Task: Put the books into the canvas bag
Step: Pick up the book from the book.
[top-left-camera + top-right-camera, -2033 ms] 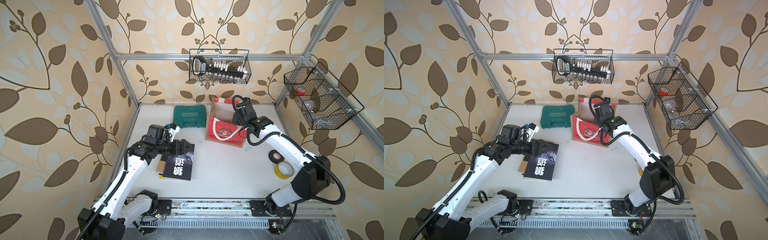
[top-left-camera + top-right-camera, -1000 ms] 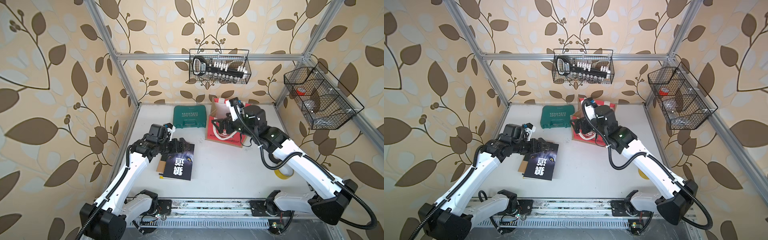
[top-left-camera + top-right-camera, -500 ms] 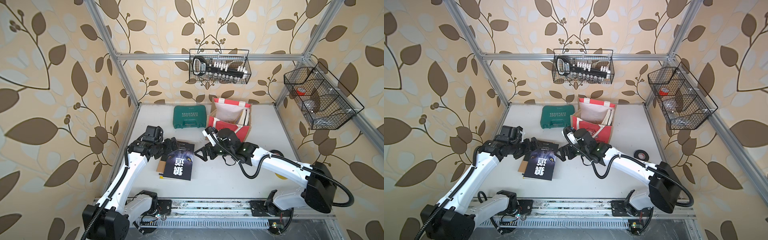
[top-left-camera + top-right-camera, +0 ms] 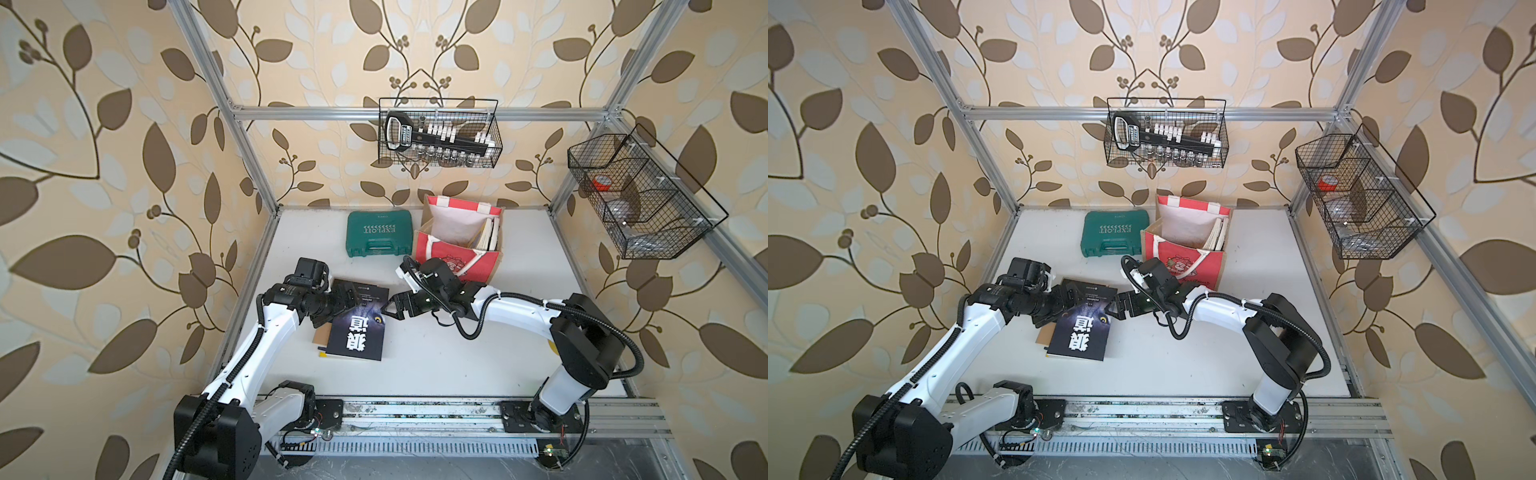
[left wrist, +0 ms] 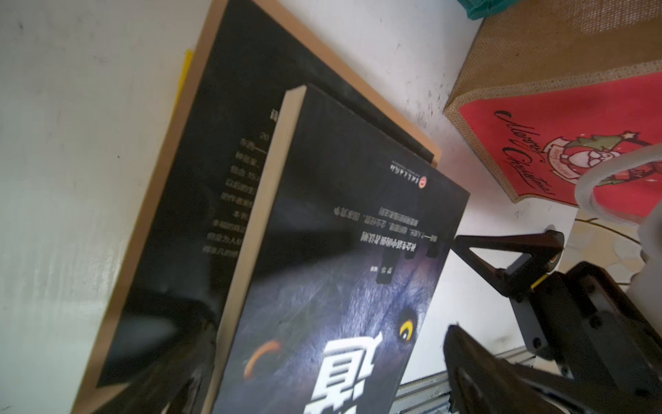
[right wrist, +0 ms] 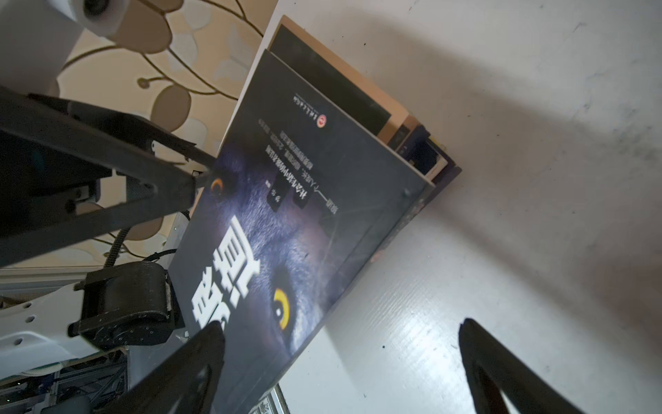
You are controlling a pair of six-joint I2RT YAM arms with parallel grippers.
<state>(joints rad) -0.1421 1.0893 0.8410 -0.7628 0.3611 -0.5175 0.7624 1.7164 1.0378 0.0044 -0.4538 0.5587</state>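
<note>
I will move my right gripper outward along the book's edge and close it there, because the top book's far corner (image 4: 387,290) by the bag (image 4: 478,266) is farther outward than the open fingers.
The books (image 4: 356,334) (image 4: 1079,337) lie in a loose stack at the table's left. The top one is dark navy with wolf eyes and a white title. It lies askew over tan-edged and yellow ones (image 5: 186,118). My left gripper (image 4: 345,306) (image 5: 329,362) is open at the stack's far left end, with the top book (image 5: 340,272) between its wide jaws. My right gripper (image 4: 388,311) (image 6: 344,362) is open at the book's right edge (image 6: 304,215). One finger is over the cover and the other is over bare table. The canvas bag (image 4: 478,266) (image 4: 1204,266) stands upright behind it, with some books (image 4: 490,235) inside.
A green tool case (image 4: 380,232) lies left of the bag at the back. Black wire baskets hang on the back wall (image 4: 440,133) and the right wall (image 4: 640,199). The arms' metal rail (image 4: 415,415) runs along the table's front edge.
My right arm has swung away from the bag, forward and left, down to the stack's right edge. My left gripper stayed at the stack, moving lower and a little sideways.
</note>
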